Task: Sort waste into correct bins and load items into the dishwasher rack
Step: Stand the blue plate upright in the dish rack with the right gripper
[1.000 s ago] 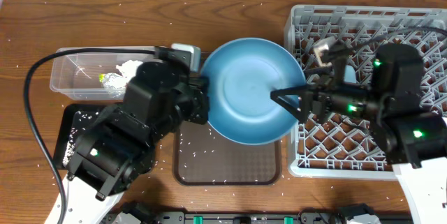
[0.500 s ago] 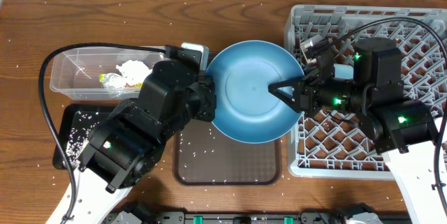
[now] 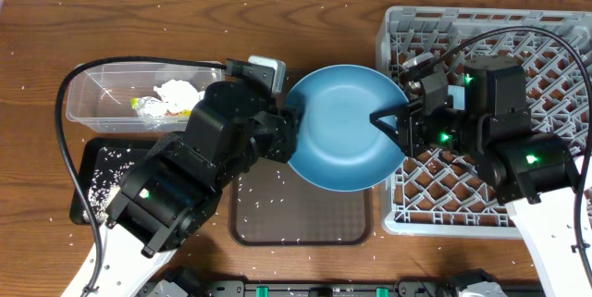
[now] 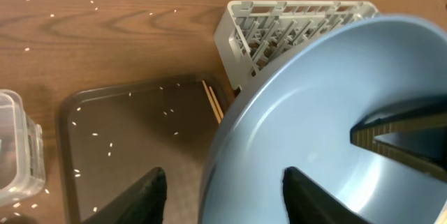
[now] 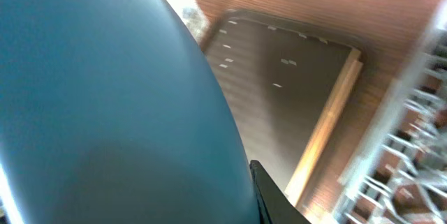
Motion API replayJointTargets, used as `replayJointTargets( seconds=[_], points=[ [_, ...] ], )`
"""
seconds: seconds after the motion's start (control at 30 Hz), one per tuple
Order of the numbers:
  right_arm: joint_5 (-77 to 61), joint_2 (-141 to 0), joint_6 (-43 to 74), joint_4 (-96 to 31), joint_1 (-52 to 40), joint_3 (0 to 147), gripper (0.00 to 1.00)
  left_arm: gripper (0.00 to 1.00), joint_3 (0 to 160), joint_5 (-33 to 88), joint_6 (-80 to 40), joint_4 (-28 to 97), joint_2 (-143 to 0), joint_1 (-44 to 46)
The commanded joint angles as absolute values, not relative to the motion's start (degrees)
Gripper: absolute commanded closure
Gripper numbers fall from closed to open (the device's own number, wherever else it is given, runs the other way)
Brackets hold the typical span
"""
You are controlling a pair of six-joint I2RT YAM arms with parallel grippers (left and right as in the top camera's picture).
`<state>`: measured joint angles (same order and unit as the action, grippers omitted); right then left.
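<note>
My right gripper swings to the right in the overhead view and outward next. It lowers the plate [image 3: 342,130] into the rack's far corner [image 3: 562,55] and releases, since slots there stand empty.
The large blue plate [image 3: 342,130] hangs tilted between both arms, over the gap between the brown serving tray and the dishwasher rack [image 3: 555,29]. My left gripper [image 3: 289,135] straddles its left rim, and in the left wrist view the fingers [image 4: 154,189] stand apart from the plate [image 4: 314,112], open. My right gripper [image 3: 384,123] is shut on the right rim. The right wrist view shows one finger [image 5: 262,182] pressed against the plate's back [image 5: 105,98]. The wooden chopsticks [image 4: 213,102] lie along the brown tray's right edge.
The clear tub [image 3: 92,103] at the left holds a white tissue [image 3: 171,89] and a green-and-silver wrapper [image 3: 146,105]. Below it the black tray [image 3: 92,163] carries rice grains. Rice also dots the brown serving tray [image 3: 305,214] and the table.
The plate has shifted right, toward the rack. My left jaws have opened off its rim. My right jaws have closed onto its right rim.
</note>
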<state>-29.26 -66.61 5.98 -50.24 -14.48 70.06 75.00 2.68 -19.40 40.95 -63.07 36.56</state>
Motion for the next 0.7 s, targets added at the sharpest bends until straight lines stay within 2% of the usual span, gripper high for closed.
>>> replayJointTargets(
  seconds=[0.0,0.2,0.3,0.43,0.67],
  points=[
    [-20.38,-64.05,7.66,-51.27,-14.59,70.46,0.91,0.43,75.99,2.72,-19.07,40.77,-62.48,36.73],
    [-6.33,-60.31,7.73,-53.91,-11.42,70.46,0.92,0.43,76.01,2.09,-18.85,40.75,-61.58,36.73],
    [6.39,-58.59,9.69,-54.70,-9.34,70.46,0.91,0.43,76.01,2.11,-18.85,40.80,-61.43,36.73],
    [25.58,-58.02,10.66,-54.65,-7.94,70.46,0.99,0.43,76.01,2.11,-18.85,40.82,-61.41,36.73],
    [47.94,-60.84,10.68,-48.34,-7.84,70.46,0.99,0.43,76.01,2.13,-18.85,41.30,-61.39,36.73]
  ],
)
